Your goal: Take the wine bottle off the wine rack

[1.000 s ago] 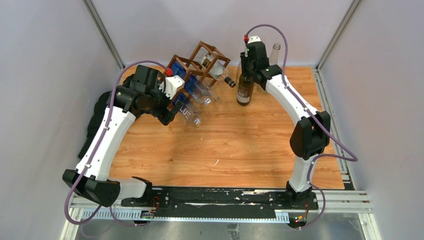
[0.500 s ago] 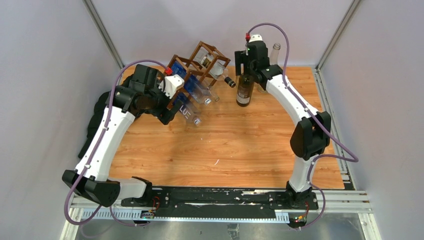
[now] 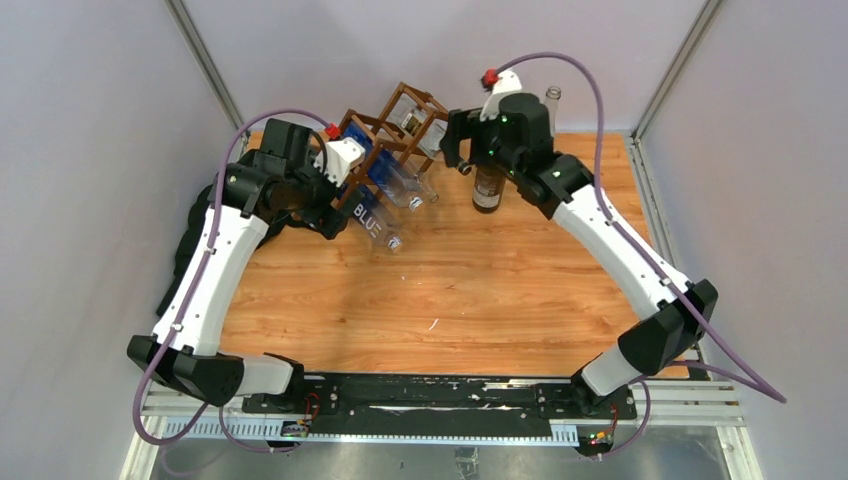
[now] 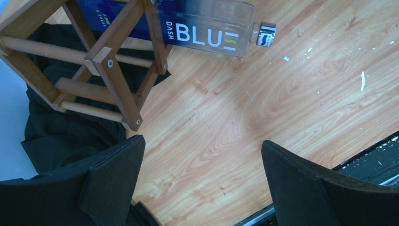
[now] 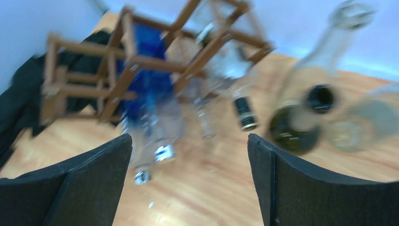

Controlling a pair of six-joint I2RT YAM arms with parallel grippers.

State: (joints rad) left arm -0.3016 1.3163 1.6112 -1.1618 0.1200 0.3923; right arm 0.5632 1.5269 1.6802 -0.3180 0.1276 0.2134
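My right gripper moves down and across onto the upper blue-labelled bottle's clear body (image 3: 402,184) (image 5: 166,121) next, as this lies below it and to its left in the top view.
The dark green wine bottle (image 3: 487,187) stands upright on the table to the right of the wine rack (image 3: 392,128); in the right wrist view this wine bottle (image 5: 294,129) shows from above, blurred. My right gripper (image 3: 453,142) hangs open beside the bottle's neck, facing the rack, and holds nothing (image 5: 188,181). The brown lattice rack (image 5: 136,61) holds blue-labelled bottles (image 3: 385,178) and a dark-capped bottle (image 3: 452,158). My left gripper (image 3: 335,217) is open over bare wood (image 4: 202,183) just in front of the rack's near corner (image 4: 108,70), to the left of the blue-labelled bottles (image 4: 207,23).
A clear empty bottle (image 3: 550,101) stands at the back behind the wine bottle. Black cloth (image 4: 56,136) lies off the table's left edge beside the rack. Grey walls close in the back and both sides.
My right gripper opened and let go of the wine bottle's neck, then swung left toward the rack. The bottle stays standing. The left arm barely shifted.
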